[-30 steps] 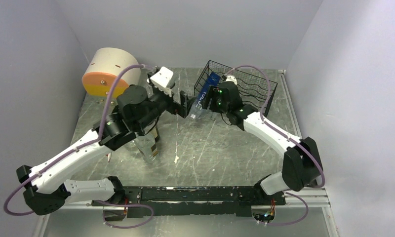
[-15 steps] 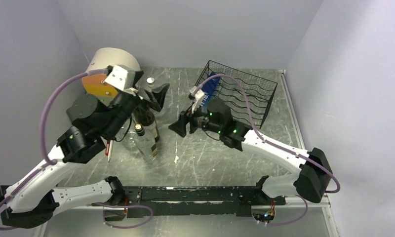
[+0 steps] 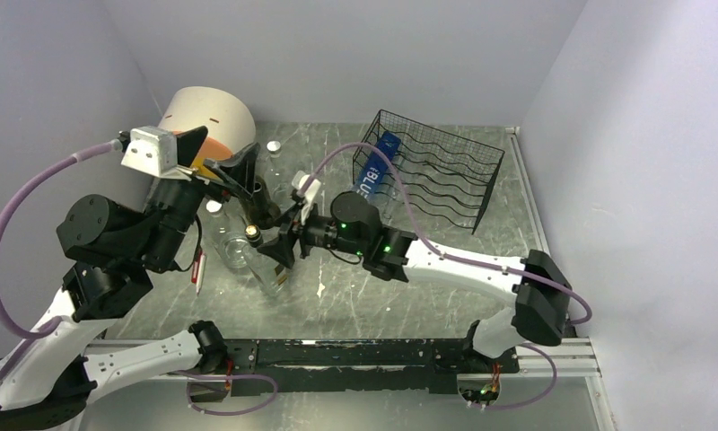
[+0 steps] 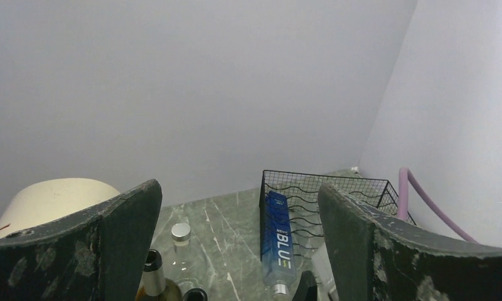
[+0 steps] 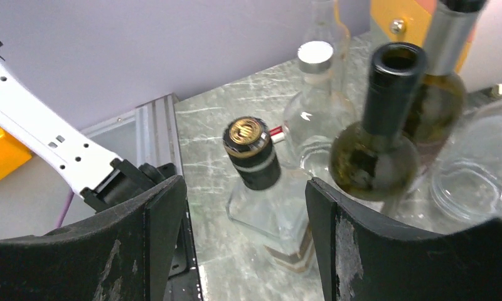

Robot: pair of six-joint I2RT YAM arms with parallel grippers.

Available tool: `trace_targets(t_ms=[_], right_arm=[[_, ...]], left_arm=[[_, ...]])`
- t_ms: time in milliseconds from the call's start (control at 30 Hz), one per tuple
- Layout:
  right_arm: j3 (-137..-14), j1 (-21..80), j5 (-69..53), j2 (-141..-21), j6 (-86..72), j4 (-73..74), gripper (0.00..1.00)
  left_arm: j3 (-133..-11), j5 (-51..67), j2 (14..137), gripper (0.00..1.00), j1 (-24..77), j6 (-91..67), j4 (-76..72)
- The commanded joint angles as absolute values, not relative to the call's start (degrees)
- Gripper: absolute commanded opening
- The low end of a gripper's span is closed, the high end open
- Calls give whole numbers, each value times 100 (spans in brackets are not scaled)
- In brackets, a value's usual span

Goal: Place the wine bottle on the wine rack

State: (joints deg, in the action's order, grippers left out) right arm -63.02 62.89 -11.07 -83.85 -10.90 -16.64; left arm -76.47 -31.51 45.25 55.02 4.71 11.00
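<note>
My right gripper slides onto the square bottle's black cap [image 3: 253, 233] [image 5: 251, 152], to its left in the top view, next, since it crowds the dark green wine bottle.
The black wire wine rack [image 3: 445, 166] stands at the back right, and a blue bottle [image 3: 371, 176] lies in its left row. Both show in the left wrist view, the rack [image 4: 355, 188] and the bottle [image 4: 277, 241]. A dark green wine bottle [image 3: 262, 206] stands upright in a cluster at left centre; it shows in the right wrist view [image 5: 375, 160], beside a foil-necked wine bottle [image 5: 440, 88]. My right gripper [image 3: 281, 237] is open and empty, next to a square clear bottle [image 5: 255, 169] with a black cap. My left gripper [image 3: 219, 162] is open and empty, raised above the cluster.
A cream drum with an orange lid [image 3: 203, 121] lies at the back left. Two clear bottles with silver caps crowd the cluster. A red pen [image 3: 197, 269] lies on the marbled table [image 3: 409, 287].
My right gripper has left the blue bottle in the rack and swung left to the bottle cluster. My left arm has pulled back and up to the left.
</note>
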Motion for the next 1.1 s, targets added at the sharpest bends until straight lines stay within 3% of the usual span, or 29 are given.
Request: trace_targets(t_ms=[0,133,333,733,1067], right_arm=[[-6746,6471,-903,-8744,-809,-1973,74],[-6973,6526,-827,-9061,-725,-1985,71],[-7211,6594,-694,-9426,-615,-1941,57],[-6869,6732,-310,-8965,-247,-2259,17],[-6084,6740,558,-7678,-292,-2077,11]], left_arm=[[-7625,-3503,4439,98,5514,539,1167],[-7600,-3544,4427,98,5512,519,1225],[-7620,-3621,4451,98,5511,518,1310],[-7561,-3641,4470,98,5513,497,1357],[-7379,-3579,4588,98,5511,451,1370]])
